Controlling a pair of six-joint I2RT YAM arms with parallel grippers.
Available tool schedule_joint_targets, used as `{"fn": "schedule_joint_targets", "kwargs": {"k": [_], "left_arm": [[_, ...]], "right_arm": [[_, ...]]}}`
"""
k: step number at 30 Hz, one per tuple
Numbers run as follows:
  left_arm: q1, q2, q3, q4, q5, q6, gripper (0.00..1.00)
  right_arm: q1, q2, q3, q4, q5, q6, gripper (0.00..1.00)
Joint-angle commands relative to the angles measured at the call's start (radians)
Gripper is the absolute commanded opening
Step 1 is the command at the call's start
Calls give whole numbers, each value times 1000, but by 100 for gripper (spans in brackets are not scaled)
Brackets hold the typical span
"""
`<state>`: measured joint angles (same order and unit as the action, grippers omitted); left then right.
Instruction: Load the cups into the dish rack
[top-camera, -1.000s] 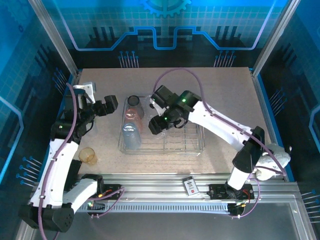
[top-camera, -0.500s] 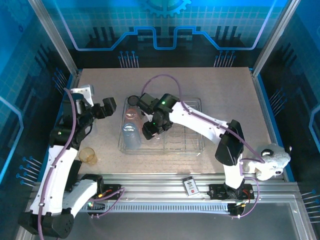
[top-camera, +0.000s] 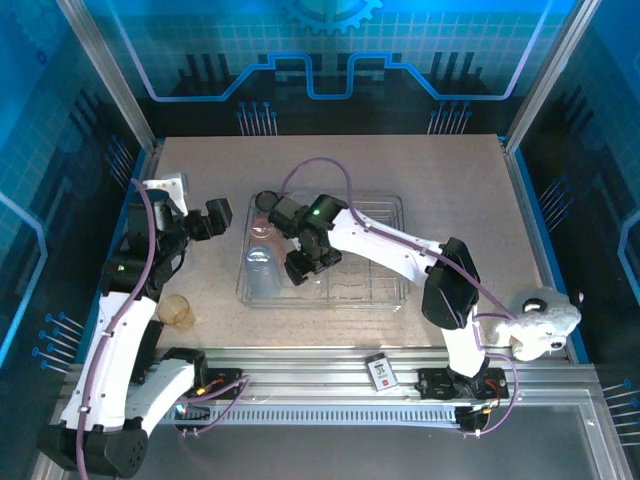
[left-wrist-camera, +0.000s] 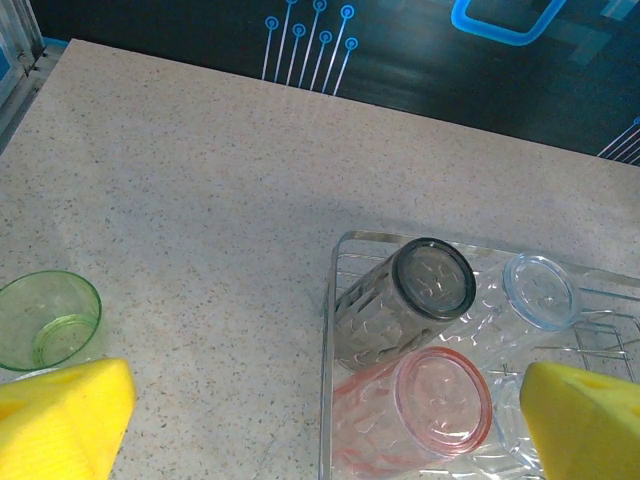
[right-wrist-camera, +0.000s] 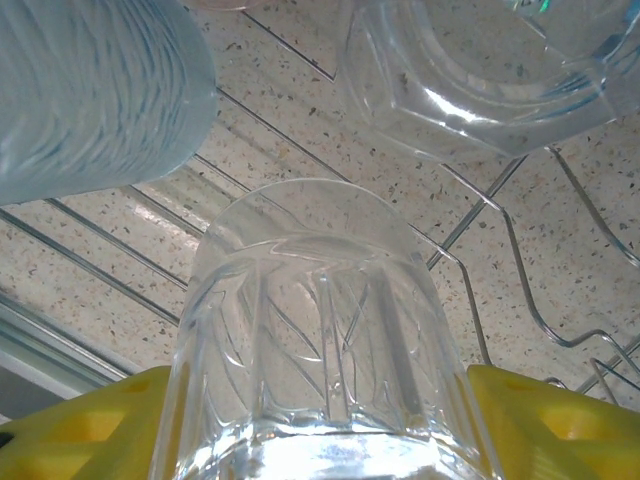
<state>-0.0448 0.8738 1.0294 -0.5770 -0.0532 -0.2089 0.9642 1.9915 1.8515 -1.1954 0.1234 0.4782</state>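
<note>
To get the clear ribbed cup beside the light blue cup (top-camera: 262, 272), my right gripper needs to lower it onto the rack's empty wires first, then release it.
The chrome wire dish rack (top-camera: 385, 290) sits mid-table. At its left end lie a smoky grey cup (top-camera: 267, 203), a pink cup (top-camera: 262, 232) and a light blue cup (top-camera: 262, 272). My right gripper (top-camera: 300, 268) hangs low over the rack beside the blue cup, shut on a clear ribbed cup (right-wrist-camera: 320, 340) between its yellow pads (right-wrist-camera: 555, 420). An amber cup (top-camera: 176, 311) stands on the table left of the rack. My left gripper (top-camera: 215, 215) hovers open above the table at the rack's left rim (left-wrist-camera: 330, 330), holding nothing. A green cup (left-wrist-camera: 45, 320) stands upright beyond it.
A second clear cup (right-wrist-camera: 470, 70) lies in the rack ahead of the right gripper, with the light blue cup (right-wrist-camera: 90, 90) to its left. A black-and-white card (top-camera: 380, 372) rests on the front rail. The rack's right half holds bare plate dividers (top-camera: 365, 265).
The right gripper has shifted slightly left over the rack with the clear cup and dropped lower beside the blue cup. The left arm has barely shifted.
</note>
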Motion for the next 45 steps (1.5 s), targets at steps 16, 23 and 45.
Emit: {"fn": "schedule_joint_targets", "kwargs": {"k": [16,23,45], "left_arm": [[3,-19,-15,9,-31,14,99],[3,-17,-12,2,-42,16,99],[15,152,124,-251,-248,-49,99]], "right_arm": [[47,86,-28,9,20,8,53],[49,58,-37,24,21,9,69],[49,-148,-27,26,130,-16,84]]}}
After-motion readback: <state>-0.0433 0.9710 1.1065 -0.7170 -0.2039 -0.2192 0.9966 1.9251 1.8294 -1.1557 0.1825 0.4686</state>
